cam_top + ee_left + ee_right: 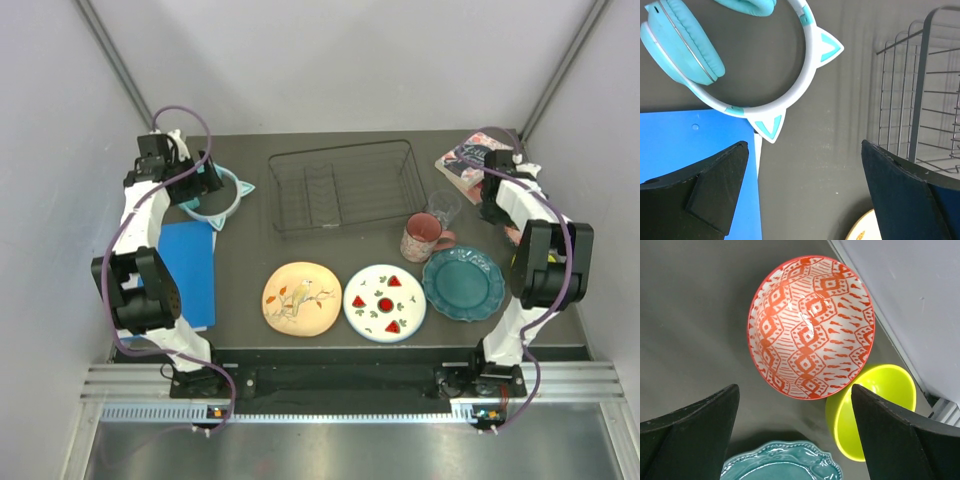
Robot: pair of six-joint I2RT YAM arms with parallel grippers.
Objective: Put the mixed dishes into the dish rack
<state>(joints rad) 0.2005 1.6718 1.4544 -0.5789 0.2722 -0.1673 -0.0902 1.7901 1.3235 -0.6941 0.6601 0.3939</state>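
Note:
The red patterned bowl's side by the bare table clears the yellow-green bowl, so the robot's right gripper will next go down toward the left in the wrist view, onto the red bowl's rim there.
The black wire dish rack (pixel 340 185) stands at the back centre, and its left wall (pixel 920 95) shows in the left wrist view. In front of it lie the cream bird-print plate (pixel 301 298), the watermelon-slice plate (pixel 385 302) and the teal scalloped plate (pixel 463 283), with the pink floral mug (pixel 423 237) behind them. My left gripper (pixel 805 145) hangs open over bare table beside the rack, holding nothing. My right gripper (pixel 795 387) is open above the red patterned bowl (pixel 810 325), the yellow-green bowl (pixel 875 405) and the teal plate's rim (pixel 785 462).
Teal cat-ear headphones (pixel 212 195) and a blue folder (pixel 190 270) lie at the left under my left arm. Floral-covered books (pixel 468 157) sit at the back right. A clear glass (pixel 444 206) stands behind the mug. Grey walls close in three sides.

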